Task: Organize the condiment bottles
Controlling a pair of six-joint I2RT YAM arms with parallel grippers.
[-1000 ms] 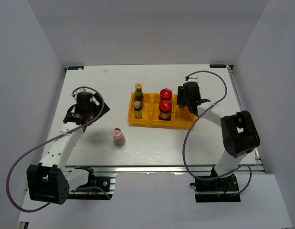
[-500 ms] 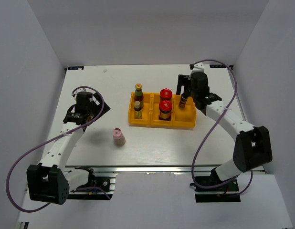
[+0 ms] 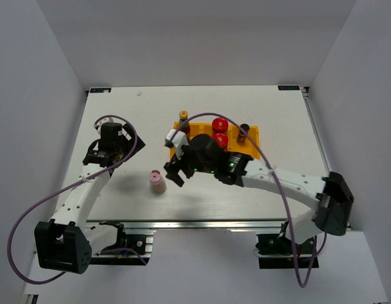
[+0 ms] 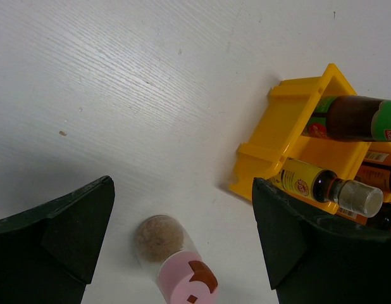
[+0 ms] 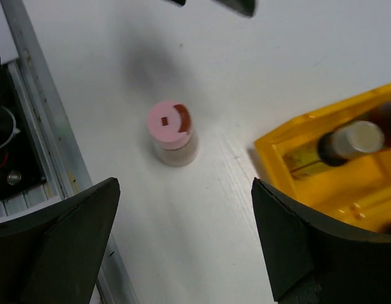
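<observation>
I will lower the open fingers of my right gripper next, to the left in the top view, around the bottle's pink cap [image 3: 155,175] [image 5: 169,121] below.
A pink-capped bottle [image 3: 157,182] stands alone on the white table, left of the yellow tray [image 3: 253,136]. It also shows in the left wrist view [image 4: 176,269] and the right wrist view [image 5: 172,133]. In the tray stand a yellow-capped bottle [image 3: 183,116], two red-capped bottles [image 3: 219,124], and a slim dark bottle [image 3: 243,132] in the right compartment. The second yellow-capped bottle is hidden behind my right arm. My right gripper [image 3: 175,171] hovers open just right of the pink-capped bottle, above it [image 5: 183,221]. My left gripper [image 3: 113,147] is open and empty, farther left [image 4: 183,215].
The tray's left end with two slim bottles [image 4: 328,187] shows in the left wrist view. The table's metal front rail [image 5: 37,126] lies close to the pink-capped bottle. My right arm stretches across the front of the tray [image 5: 309,171].
My right arm left the dark bottle in the tray's right compartment and swung left across the tray's front to beside the pink-capped bottle. The left arm has not moved.
</observation>
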